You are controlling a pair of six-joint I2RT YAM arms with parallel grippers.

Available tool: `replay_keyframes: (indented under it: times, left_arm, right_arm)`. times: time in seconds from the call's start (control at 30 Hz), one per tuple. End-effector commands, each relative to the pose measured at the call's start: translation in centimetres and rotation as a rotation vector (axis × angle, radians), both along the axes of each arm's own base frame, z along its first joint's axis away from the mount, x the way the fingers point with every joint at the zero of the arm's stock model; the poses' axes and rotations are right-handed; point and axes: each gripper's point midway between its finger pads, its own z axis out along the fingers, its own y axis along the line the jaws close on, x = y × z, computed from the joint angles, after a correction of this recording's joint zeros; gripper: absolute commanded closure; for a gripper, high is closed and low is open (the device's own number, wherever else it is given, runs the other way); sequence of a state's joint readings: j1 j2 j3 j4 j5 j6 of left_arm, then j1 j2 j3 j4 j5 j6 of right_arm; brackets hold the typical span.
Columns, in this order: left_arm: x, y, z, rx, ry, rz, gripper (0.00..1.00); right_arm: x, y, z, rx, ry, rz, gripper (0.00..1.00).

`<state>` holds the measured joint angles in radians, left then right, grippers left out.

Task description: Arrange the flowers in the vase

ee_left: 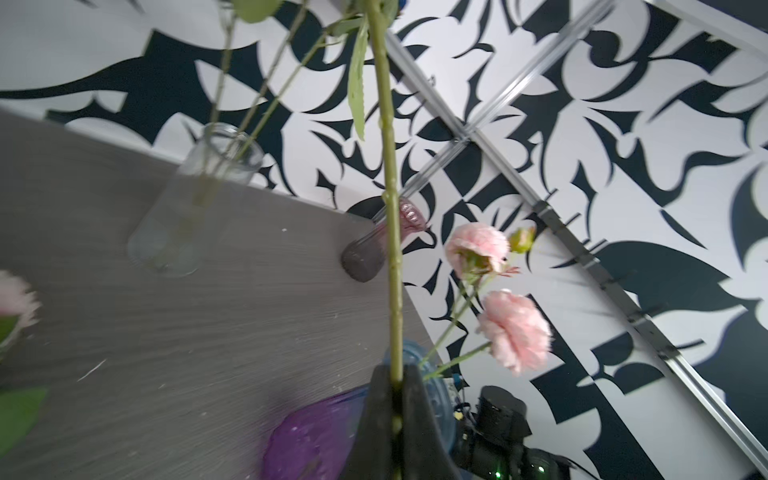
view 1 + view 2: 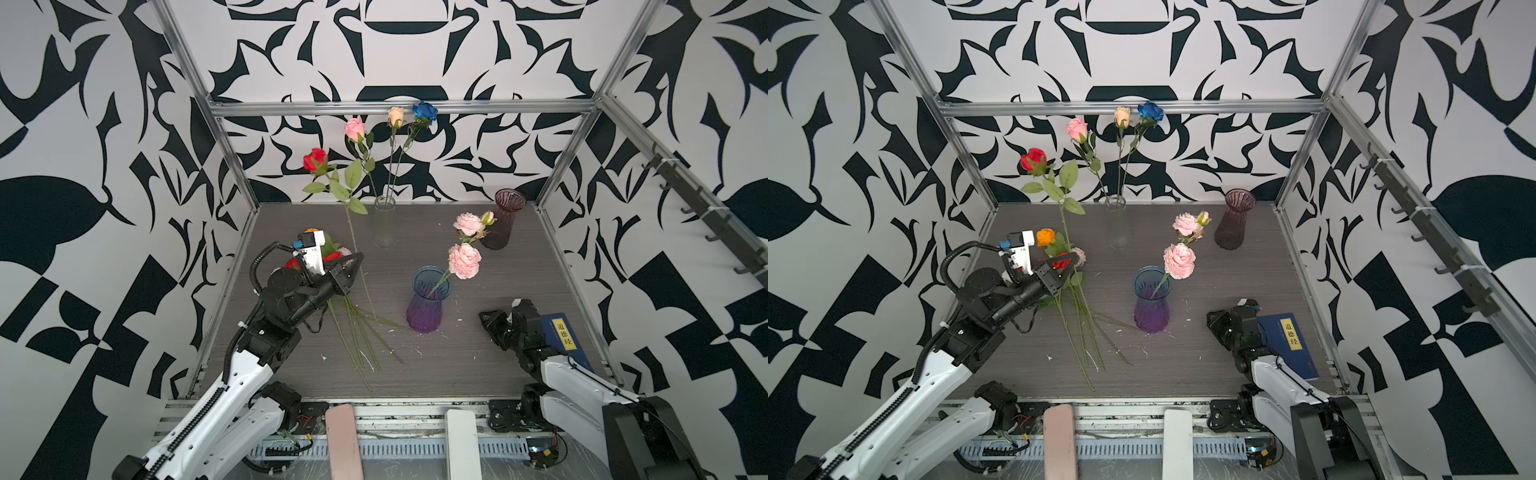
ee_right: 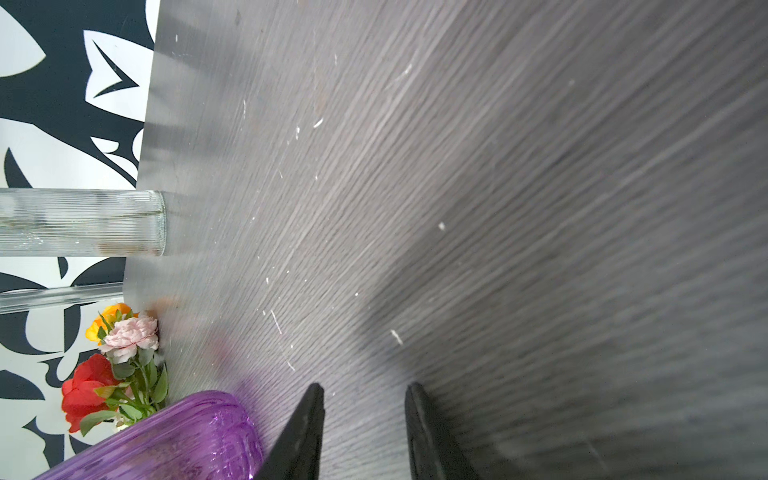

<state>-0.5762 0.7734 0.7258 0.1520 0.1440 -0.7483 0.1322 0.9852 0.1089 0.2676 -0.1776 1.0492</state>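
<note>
My left gripper should next carry the red rose's stem up and across over the blue-purple vase's opening [image 2: 429, 277] [image 1: 435, 385], then lower it and let it go, because the pink carnations leave room inside that vase's rim.
My left gripper [image 1: 395, 374] is shut on the thin green stem [image 1: 392, 249] of a red rose [image 2: 316, 159], holding it upright above the table's left side; in both top views the gripper [image 2: 358, 259] is beside the clear vase. That tall clear vase [image 2: 384, 224] holds pink, cream and blue roses. A blue-purple vase [image 2: 428, 303] holds pink carnations [image 2: 464, 259]. The maroon vase [image 2: 503, 220] holds no flowers. More flowers [image 2: 1045, 237] lie under the left arm, stems [image 2: 357, 332] fanned forward. My right gripper [image 3: 363, 395] is open with nothing between its fingers, low at the front right [image 2: 488, 318].
A blue book [image 2: 563, 336] lies beside the right arm. A rail of hooks [image 2: 702, 216] runs along the right wall. A pink pad [image 2: 344, 440] and a white pad [image 2: 462, 440] sit at the front edge. An aluminium frame [image 2: 399, 107] borders the table.
</note>
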Motion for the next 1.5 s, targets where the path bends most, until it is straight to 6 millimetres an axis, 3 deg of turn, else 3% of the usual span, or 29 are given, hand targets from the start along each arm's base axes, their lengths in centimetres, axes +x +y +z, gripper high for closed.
replay_keyframes:
  times: [0.0,0.43,0.8,0.87,0.97,1.37,1.4,1.47]
  left_arm:
    - [0.0,-0.5,4.1,-0.004,-0.158,0.067,1.0]
    - [-0.1,-6.5,9.0,-0.088,-0.337,0.028,1.0]
    - [-1.9,-12.2,12.4,-0.095,-0.673,0.077,1.0]
    - [-1.8,-13.8,11.2,-0.047,-0.682,0.06,1.0]
    - [-1.7,-14.5,9.8,-0.019,-0.67,0.047,1.0]
    - [-1.9,-15.0,0.7,0.118,-0.544,0.028,0.99]
    - [-1.8,-15.0,0.2,0.13,-0.533,0.025,0.96]
    - [-1.7,-15.4,-0.7,0.163,-0.505,0.01,0.78]
  right_arm:
    - [-1.5,-0.6,-2.1,-0.021,0.096,-0.02,0.63]
    - [-1.5,-0.6,-1.8,-0.019,0.08,-0.022,0.63]
    - [-1.3,-0.5,-1.3,-0.018,0.057,-0.015,0.63]
    - [-1.3,-0.5,-1.3,-0.019,0.054,-0.015,0.63]
    - [-1.2,-0.5,-1.1,-0.019,0.05,-0.013,0.63]
    - [-1.0,-0.4,-1.1,-0.019,0.045,-0.003,0.63]
    - [-1.0,-0.4,-1.1,-0.019,0.046,-0.004,0.63]
    - [-1.0,-0.4,-1.0,-0.019,0.046,-0.005,0.63]
